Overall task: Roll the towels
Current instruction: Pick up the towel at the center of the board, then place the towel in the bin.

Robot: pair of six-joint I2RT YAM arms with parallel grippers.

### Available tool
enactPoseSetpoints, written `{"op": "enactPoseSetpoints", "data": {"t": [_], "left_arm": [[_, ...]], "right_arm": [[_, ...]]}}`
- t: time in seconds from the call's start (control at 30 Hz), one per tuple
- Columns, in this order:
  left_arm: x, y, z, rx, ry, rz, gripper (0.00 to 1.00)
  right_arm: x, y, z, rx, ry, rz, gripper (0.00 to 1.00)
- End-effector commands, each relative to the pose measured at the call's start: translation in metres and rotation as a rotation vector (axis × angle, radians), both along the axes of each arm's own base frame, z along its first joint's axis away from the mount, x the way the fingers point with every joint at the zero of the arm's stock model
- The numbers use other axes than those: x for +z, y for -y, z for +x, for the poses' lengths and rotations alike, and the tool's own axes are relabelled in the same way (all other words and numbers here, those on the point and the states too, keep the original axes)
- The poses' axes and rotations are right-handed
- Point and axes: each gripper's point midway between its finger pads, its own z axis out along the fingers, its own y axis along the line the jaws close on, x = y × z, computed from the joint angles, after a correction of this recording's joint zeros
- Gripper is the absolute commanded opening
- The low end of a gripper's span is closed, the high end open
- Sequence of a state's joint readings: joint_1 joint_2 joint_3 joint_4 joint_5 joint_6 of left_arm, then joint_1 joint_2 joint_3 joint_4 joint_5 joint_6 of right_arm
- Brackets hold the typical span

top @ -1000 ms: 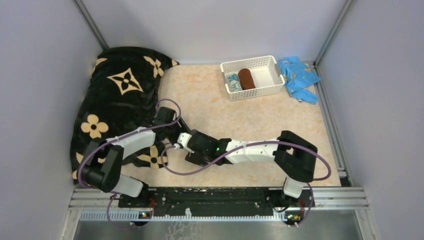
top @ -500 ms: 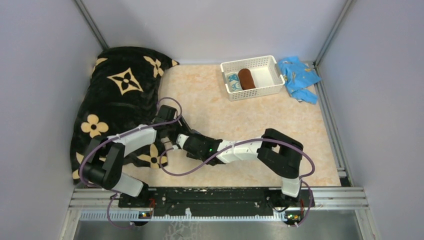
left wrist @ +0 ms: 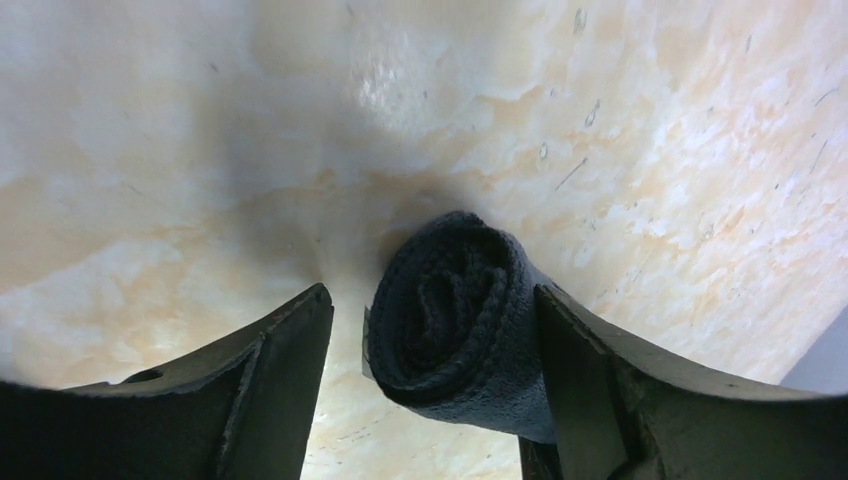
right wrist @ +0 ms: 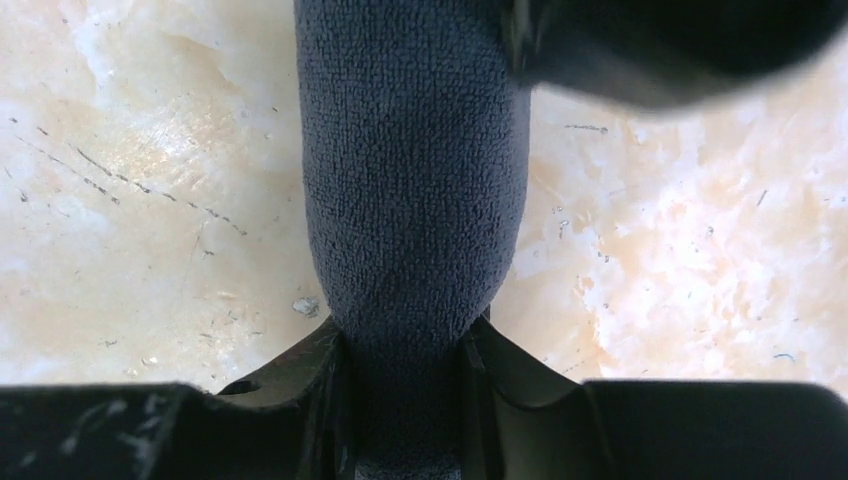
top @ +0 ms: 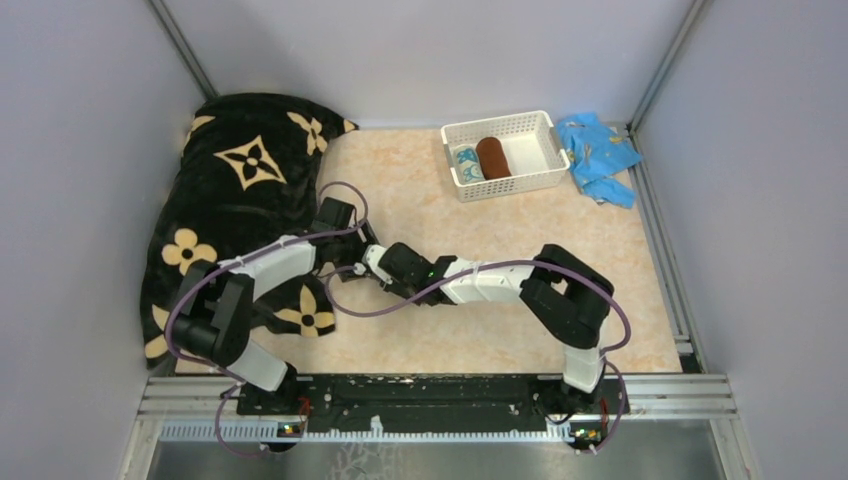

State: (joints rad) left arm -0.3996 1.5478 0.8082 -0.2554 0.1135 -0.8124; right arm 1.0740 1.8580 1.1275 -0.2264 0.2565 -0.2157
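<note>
I should lift my right gripper and move it outward to the white basket point(top: 540, 126). I should then lower it and let go beside the rust-brown towel, because the basket's bottom is empty there.
The dark slate towel point(left wrist: 445, 265) is held rolled just above the table. My left gripper point(left wrist: 430, 302) stands open around one end of the roll; the right finger point(left wrist: 600, 370) touches it and a gap shows at the left finger. My right gripper point(right wrist: 405, 338) is shut on the towel point(right wrist: 410, 150), pinching its other end. From above both grippers point(top: 355, 245) point(top: 372, 262) meet mid-table and hide the roll. The rolled rust-brown towel point(top: 492, 157) and the teal-and-white towel point(top: 466, 163) lie in the white basket point(top: 540, 126).
A big black blanket with tan flowers point(top: 240, 170) fills the left side, close to my left arm. A bright light-blue cloth point(top: 598, 150) lies right of the basket. Grey walls enclose the marbled table on three sides.
My right gripper has closed onto the dark roll. My left jaws have spread a little wider. Both grippers have shifted slightly farther from the arm bases.
</note>
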Motion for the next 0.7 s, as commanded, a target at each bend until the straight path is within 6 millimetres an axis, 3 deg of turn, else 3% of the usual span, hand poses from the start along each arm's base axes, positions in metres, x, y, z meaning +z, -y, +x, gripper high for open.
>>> {"op": "enactPoseSetpoints", "data": {"t": [0.0, 0.2, 0.37, 0.53, 0.67], "left_arm": [[0.027, -0.023, 0.029, 0.013, 0.071, 0.058, 0.79], [0.106, -0.063, 0.07, 0.05, 0.242, 0.104, 0.8], [0.161, -0.087, 0.071, 0.054, 0.384, 0.18, 0.82], [0.194, -0.103, 0.058, 0.03, 0.501, 0.255, 0.85], [0.196, -0.117, 0.051, 0.012, 0.531, 0.34, 0.86]], "right_arm": [[-0.019, 0.022, -0.022, -0.034, -0.19, -0.005, 0.26], [0.041, 0.04, 0.021, -0.161, -0.139, 0.072, 0.19], [0.116, 0.064, 0.075, -0.294, -0.051, 0.166, 0.14], [0.176, 0.121, 0.141, -0.506, 0.11, 0.174, 0.14], [0.205, 0.178, 0.188, -0.683, 0.222, 0.154, 0.15]]}}
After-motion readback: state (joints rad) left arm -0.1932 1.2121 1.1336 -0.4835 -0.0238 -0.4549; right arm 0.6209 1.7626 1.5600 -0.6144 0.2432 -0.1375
